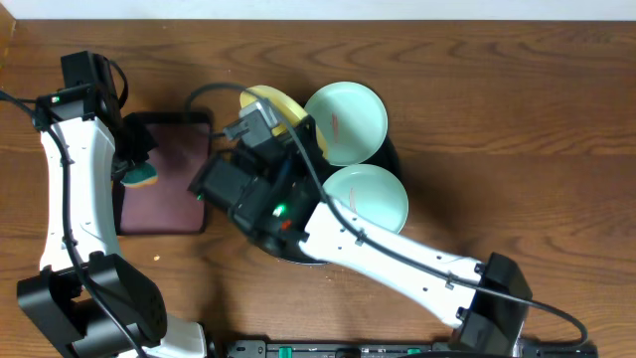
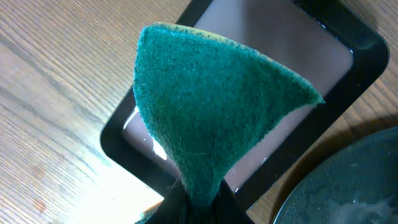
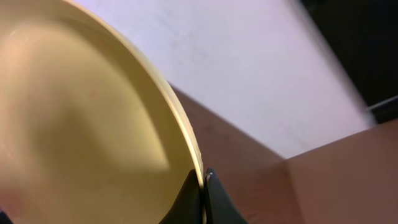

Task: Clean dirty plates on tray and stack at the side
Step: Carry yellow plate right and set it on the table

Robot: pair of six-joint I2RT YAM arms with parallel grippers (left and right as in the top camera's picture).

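I will next carry the yellow plate (image 1: 279,101) with my right gripper past the mint plates, lower it and let it go, because bare table lies to the right of my right gripper in the overhead view.
My right gripper (image 3: 203,186) is shut on the rim of the pale yellow plate (image 3: 81,124) and holds it tilted up. In the overhead view the yellow plate (image 1: 279,101) sits at the far left of the round black tray (image 1: 394,155), mostly hidden by my right gripper (image 1: 286,125). Two mint plates lie on the tray, one at the back (image 1: 346,121) with a reddish smear and one at the front (image 1: 369,197). My left gripper (image 2: 196,208) is shut on a green sponge (image 2: 211,106) and holds it over the maroon tray; it also shows in the overhead view (image 1: 135,165).
A rectangular black-rimmed maroon tray (image 1: 169,184) lies left of the round tray, also seen in the left wrist view (image 2: 292,56). The round tray's edge (image 2: 354,180) shows at the lower right of that view. Bare wooden table (image 1: 517,119) stretches to the right.
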